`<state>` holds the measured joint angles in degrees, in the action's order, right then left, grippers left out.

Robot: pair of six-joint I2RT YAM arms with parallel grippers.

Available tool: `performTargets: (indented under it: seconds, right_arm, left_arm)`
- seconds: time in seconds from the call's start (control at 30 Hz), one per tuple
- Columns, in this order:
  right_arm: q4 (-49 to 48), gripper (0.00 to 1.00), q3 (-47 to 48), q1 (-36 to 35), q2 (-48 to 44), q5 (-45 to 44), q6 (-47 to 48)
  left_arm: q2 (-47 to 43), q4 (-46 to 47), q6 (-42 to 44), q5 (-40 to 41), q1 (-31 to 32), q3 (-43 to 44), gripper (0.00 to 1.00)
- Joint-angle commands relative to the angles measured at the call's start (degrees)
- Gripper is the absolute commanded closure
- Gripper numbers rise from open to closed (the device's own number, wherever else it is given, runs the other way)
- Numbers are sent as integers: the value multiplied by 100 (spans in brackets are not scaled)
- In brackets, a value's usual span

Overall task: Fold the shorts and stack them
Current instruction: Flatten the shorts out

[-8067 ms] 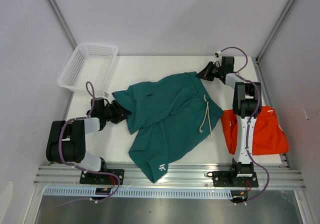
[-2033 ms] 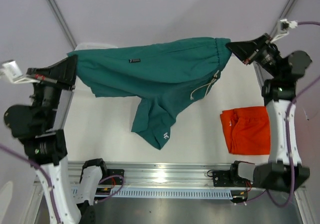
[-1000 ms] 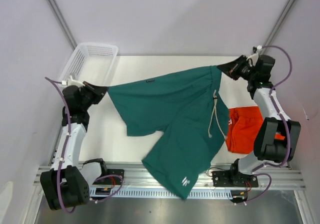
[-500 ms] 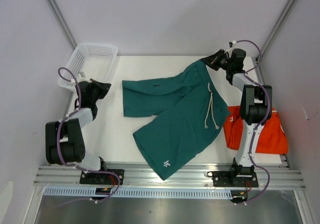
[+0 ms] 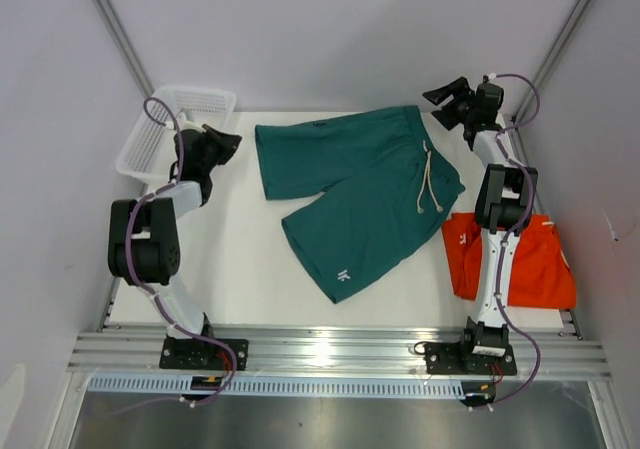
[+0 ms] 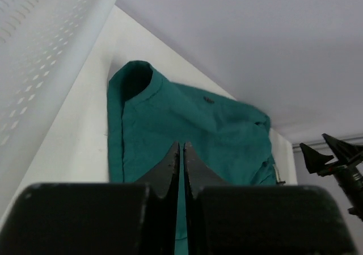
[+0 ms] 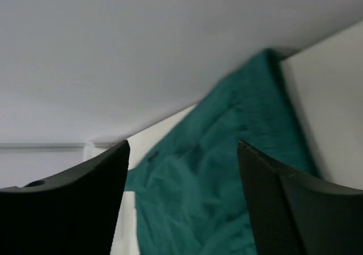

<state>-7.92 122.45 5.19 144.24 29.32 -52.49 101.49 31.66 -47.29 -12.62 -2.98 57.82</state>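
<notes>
The teal waistband's near corner [image 5: 457, 185] by the orange shorts [image 5: 530, 264] juts out freely over bare tabletop, so my right gripper moves back and down onto it next.
The dark teal shorts [image 5: 350, 179] lie spread flat at the back middle of the table, waistband to the right, white drawstring [image 5: 428, 179] on top. The orange shorts [image 5: 530, 264] lie folded at the right edge, partly behind the right arm. My left gripper [image 5: 232, 139] hovers just left of the teal shorts, apart from them, fingers together and empty; its wrist view shows the teal shorts [image 6: 187, 113] beyond the left gripper [image 6: 181, 143]. My right gripper [image 5: 437, 96] stands open at their back right corner. The right wrist view shows teal fabric [image 7: 227, 175] past that empty right gripper [image 7: 182, 146].
A white mesh basket [image 5: 170, 119] stands at the back left corner, right beside the left arm, and its wall [image 6: 39, 67] fills the left of the left wrist view. The enclosure walls close in at the back and sides. Bare table [image 5: 230, 259] lies in front of the teal shorts.
Both arms carried the teal shorts, stretched between them, back down and laid them flat at the rear. The right gripper opened and let go; the left gripper now stands free of the fabric.
</notes>
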Motion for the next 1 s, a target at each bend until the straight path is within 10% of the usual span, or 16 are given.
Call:
performTargets:
  seconds: [0.0,0.17,0.5,0.97]
  right_arm:
    - [554,20,-54,-1,-423,-628,422]
    - [1057,9,-554,-132,-1125,-1025,1047]
    - [1153,30,-1941,-493,-1899,-278,1645]
    - [1600,31,-4941,-397,-4448,-2123,2014]
  left_arm:
    - [160,-176,465,32,201,605,91]
    - [564,-668,606,-100,455,1292,43]
    - [821,-1565,852,-118,1018,1891,38]
    - [-1921,-2663,1213,1419,3406,-684,36]
